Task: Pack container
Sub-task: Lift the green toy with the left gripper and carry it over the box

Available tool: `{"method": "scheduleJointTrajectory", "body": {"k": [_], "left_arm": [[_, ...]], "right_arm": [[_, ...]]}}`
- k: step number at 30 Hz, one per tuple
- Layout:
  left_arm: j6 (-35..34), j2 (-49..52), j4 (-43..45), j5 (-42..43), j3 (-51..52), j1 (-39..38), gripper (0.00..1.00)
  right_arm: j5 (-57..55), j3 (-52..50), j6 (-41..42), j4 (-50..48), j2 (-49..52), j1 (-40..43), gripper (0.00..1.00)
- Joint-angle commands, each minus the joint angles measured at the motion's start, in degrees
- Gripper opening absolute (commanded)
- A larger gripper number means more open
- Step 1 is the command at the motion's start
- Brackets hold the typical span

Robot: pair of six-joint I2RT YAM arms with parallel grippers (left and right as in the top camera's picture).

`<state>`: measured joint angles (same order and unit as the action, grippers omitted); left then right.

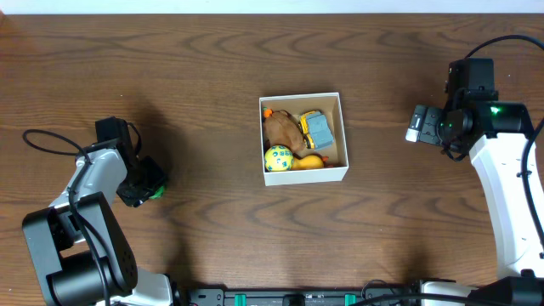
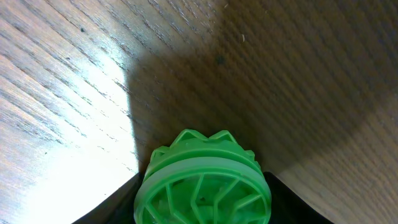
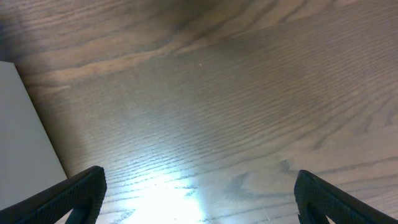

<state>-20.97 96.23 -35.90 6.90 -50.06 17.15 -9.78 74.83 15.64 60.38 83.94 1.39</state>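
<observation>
My left gripper is about to lift the green ribbed wheel-like toy (image 1: 158, 192). Then it will swing the toy over the gap beside the brown plush toy (image 1: 283, 129).
The container (image 1: 338, 107) is a small square box with white walls at the table's middle. It holds a brown plush toy (image 1: 283, 129), a yellow and blue toy (image 1: 318, 127), a yellow spotted ball (image 1: 278, 158) and an orange piece (image 1: 312, 161). My left gripper (image 1: 144, 184) sits at the left of the table, shut on a green ribbed wheel-like toy (image 2: 203, 186), whose green edge shows in the overhead view (image 1: 157, 190). My right gripper (image 3: 198, 196) is open and empty above bare wood, far right of the container. A white wall of the container (image 3: 25, 137) shows in the right wrist view.
Dark wood table (image 1: 212, 68) all round. A black cable (image 1: 42, 140) loops by the left arm's wrist. The right arm's white link (image 1: 510, 187) runs along the right edge.
</observation>
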Motion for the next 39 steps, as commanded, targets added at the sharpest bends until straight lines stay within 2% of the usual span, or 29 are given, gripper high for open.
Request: {"method": "scheduleJointTrajectory", "body": {"k": [1,4,9,11,15,16,22,28,32,36,39], "left_arm": [[0.09,0.22,0.04,-0.24,0.2,0.02,0.45],[0.11,0.0,-0.79,-0.22,-0.74,0.02,0.35],[0.83,-2.75,-3.06,-0.22,-3.72,-2.12,0.29],[1.44,-5.05,-3.45,-0.24,-5.09,-4.24,0.23],[1.84,-10.91,-4.15,-0.24,-8.85,-10.6,0.19],[1.84,-12.22,-4.31,-0.24,-9.84,-12.28,0.15],[1.81,-18.4,-3.74,-0.24,-17.0,-26.84,0.12],[1.9,-17.86,4.11,-0.31,-19.45,-41.64,0.13],[1.81,-14.19,9.27,-0.48,-19.45,-47.95,0.13],[1.79,-8.85,10.64,-0.46,-19.45,-51.54,0.14],[1.81,-5.38,10.62,-0.44,-19.45,-53.44,0.36]], "right_arm": [[0.17,0.04,-0.96,-0.09,-0.04,0.33,0.98],[0.17,0.04,-0.96,-0.15,-0.04,0.31,0.98],[0.17,0.04,-0.96,-0.15,-0.04,0.33,0.98],[0.17,0.04,-0.96,-0.15,-0.04,0.33,0.98],[0.17,0.04,-0.96,-0.15,-0.04,0.37,0.99],[0.17,0.04,-0.96,-0.2,-0.04,0.39,0.99],[0.2,0.04,-0.92,-0.31,-0.04,0.39,0.99],[0.17,0.04,-0.94,-0.13,-0.04,0.39,0.99],[0.2,0.04,-0.92,-0.07,-0.04,0.37,0.99],[0.2,0.04,-0.94,0.02,-0.04,0.44,0.99],[0.17,0.04,-0.94,0.15,-0.04,0.44,0.99]]}}
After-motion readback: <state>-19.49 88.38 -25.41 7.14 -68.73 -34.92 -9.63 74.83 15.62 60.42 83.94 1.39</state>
